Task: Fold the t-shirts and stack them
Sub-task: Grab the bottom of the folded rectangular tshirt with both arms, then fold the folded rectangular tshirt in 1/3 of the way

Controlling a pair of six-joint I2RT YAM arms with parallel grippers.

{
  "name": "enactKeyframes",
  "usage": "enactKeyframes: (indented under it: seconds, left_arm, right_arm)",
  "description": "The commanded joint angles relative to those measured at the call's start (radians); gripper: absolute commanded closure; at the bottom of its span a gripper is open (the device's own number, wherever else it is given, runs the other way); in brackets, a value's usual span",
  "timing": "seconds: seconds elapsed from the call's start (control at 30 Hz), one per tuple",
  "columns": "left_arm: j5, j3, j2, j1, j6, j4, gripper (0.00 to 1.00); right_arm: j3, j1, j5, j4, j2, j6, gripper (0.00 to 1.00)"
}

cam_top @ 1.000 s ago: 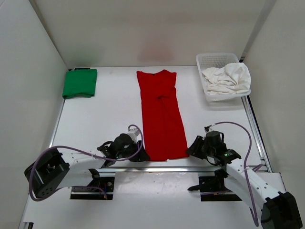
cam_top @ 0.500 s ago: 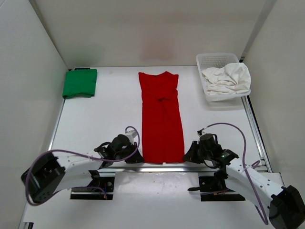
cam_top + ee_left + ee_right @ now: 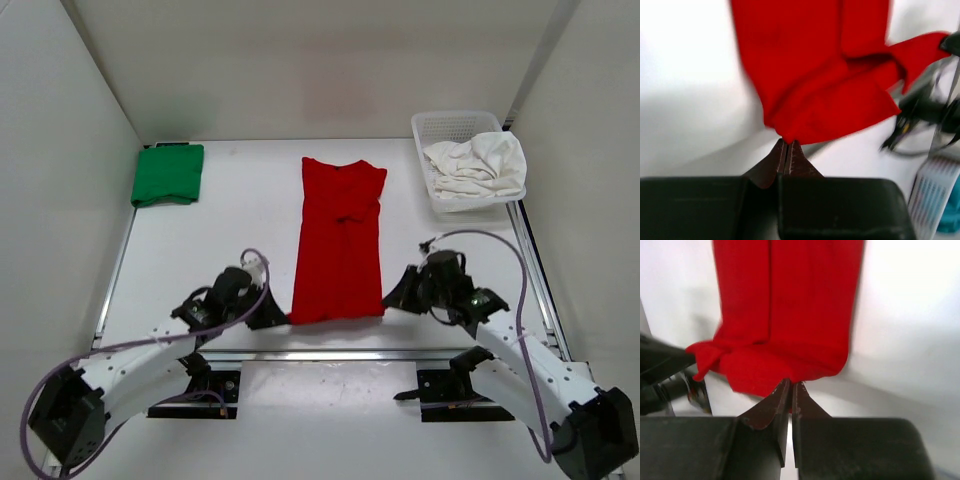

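Observation:
The red t-shirt lies at full length, so my left gripper needs to carry its hem corner outward and release it over its edge facing the green t-shirt.
The red t-shirt (image 3: 340, 240) lies as a long narrow strip down the middle of the table, its near hem lifted. My left gripper (image 3: 280, 318) is shut on the hem's near-left corner; in the left wrist view the red cloth (image 3: 815, 75) hangs from my closed left gripper (image 3: 788, 143). My right gripper (image 3: 392, 300) is shut on the near-right corner, and the right wrist view shows the red cloth (image 3: 790, 315) pinched in my right gripper (image 3: 792, 385). A folded green t-shirt (image 3: 167, 173) rests at the far left. The white t-shirt (image 3: 478, 163) is crumpled in the basket.
The white mesh basket (image 3: 428, 128) stands at the far right corner. A metal rail (image 3: 340, 354) runs along the table's near edge, just in front of both grippers. White walls close in the left, right and back.
Both grippers have shut on the red t-shirt's near hem corners and lifted it away from the near edge. The shirt's far end has slid slightly right and towards me.

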Motion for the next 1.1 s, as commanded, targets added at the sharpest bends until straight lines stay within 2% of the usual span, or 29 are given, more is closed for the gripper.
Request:
enactKeyframes:
  seconds: [0.0,0.03,0.07,0.17,0.3,0.4,0.57,0.7,0.77,0.9,1.0,1.07]
  left_arm:
    - [-0.028,0.234,0.136,0.085,0.135,0.023,1.0]
    - [-0.03,0.305,0.211,0.112,0.146,0.035,1.0]
    - [-0.044,0.363,0.289,0.124,0.164,0.066,1.0]
    - [-0.044,0.472,0.47,0.172,0.186,0.115,1.0]
    - [-0.052,0.621,0.627,0.25,0.191,0.168,1.0]
    - [-0.078,0.733,0.778,0.267,0.209,0.153,1.0]
    - [-0.076,0.876,0.939,0.298,0.223,0.152,1.0]
    - [-0.065,0.931,1.054,0.307,0.208,0.181,1.0]
    - [-0.064,0.968,1.085,0.315,0.205,0.181,0.97]
    - [-0.047,0.939,1.088,0.344,0.151,0.268,0.81]
    - [-0.012,0.92,1.076,0.359,0.137,0.357,0.7]
    - [-0.004,0.927,1.057,0.371,0.142,0.348,0.63]
  right_arm:
    - [0.135,-0.184,-0.086,0.116,0.121,-0.197,1.0]
    - [0.169,-0.202,-0.092,0.142,0.153,-0.229,1.0]
    - [0.217,-0.231,-0.083,0.162,0.251,-0.255,1.0]
    - [0.303,-0.266,-0.075,0.213,0.376,-0.289,1.0]
    - [0.403,-0.303,-0.072,0.306,0.551,-0.288,1.0]
    - [0.484,-0.332,-0.076,0.358,0.658,-0.299,1.0]
    - [0.591,-0.375,-0.118,0.4,0.819,-0.289,1.0]
    - [0.654,-0.397,-0.142,0.434,0.962,-0.289,1.0]
    - [0.67,-0.407,-0.162,0.455,1.016,-0.282,1.0]
    - [0.699,-0.436,-0.191,0.53,1.06,-0.25,1.0]
    - [0.7,-0.45,-0.211,0.558,1.056,-0.231,0.88]
    - [0.688,-0.47,-0.21,0.557,1.027,-0.227,0.69]
